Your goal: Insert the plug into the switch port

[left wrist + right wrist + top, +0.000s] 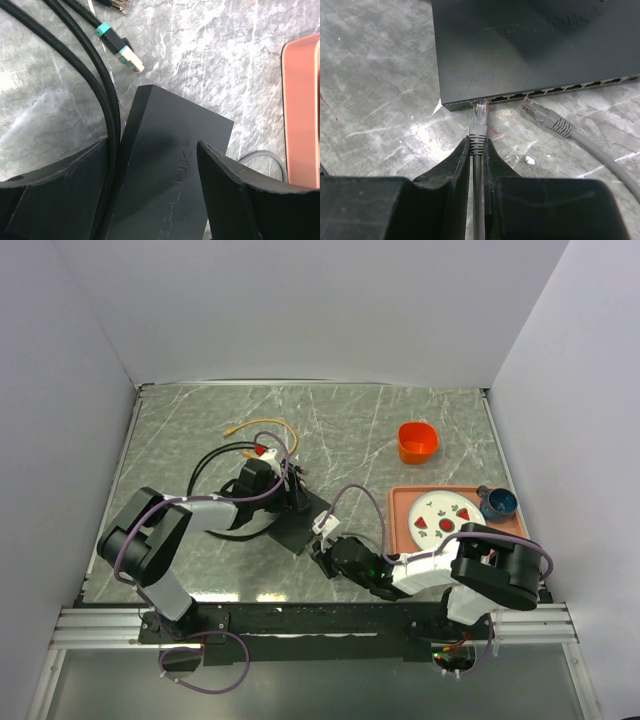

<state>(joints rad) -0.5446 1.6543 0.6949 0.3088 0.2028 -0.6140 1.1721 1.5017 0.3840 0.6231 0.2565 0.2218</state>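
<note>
The robot's right gripper will next push straight along the plug toward the switch's end socket (481, 101) and let go of the boot there, because the clear tip still shows outside.
The switch (300, 523) is a flat matte-black box on the marble table, with its socket row facing my right arm. My left gripper (288, 502) is open and straddles one end of the switch (170, 150). Its right finger (235, 190) is over the switch top, and black cables (75, 55) run between the left finger and the switch. My right gripper (476, 142) is shut on the grey plug (480, 117), held by its boot. The plug's clear tip is at the leftmost socket of the switch (530, 45); I cannot tell how deep it sits.
A second grey plug (545, 117) with its cable lies just right of the held one, in front of the sockets. A teal-booted plug (120, 50) lies beyond the switch. A pink tray (397, 502) holds a plate and a blue cup. An orange cup (418, 441) and a yellow cable (260, 425) lie farther back.
</note>
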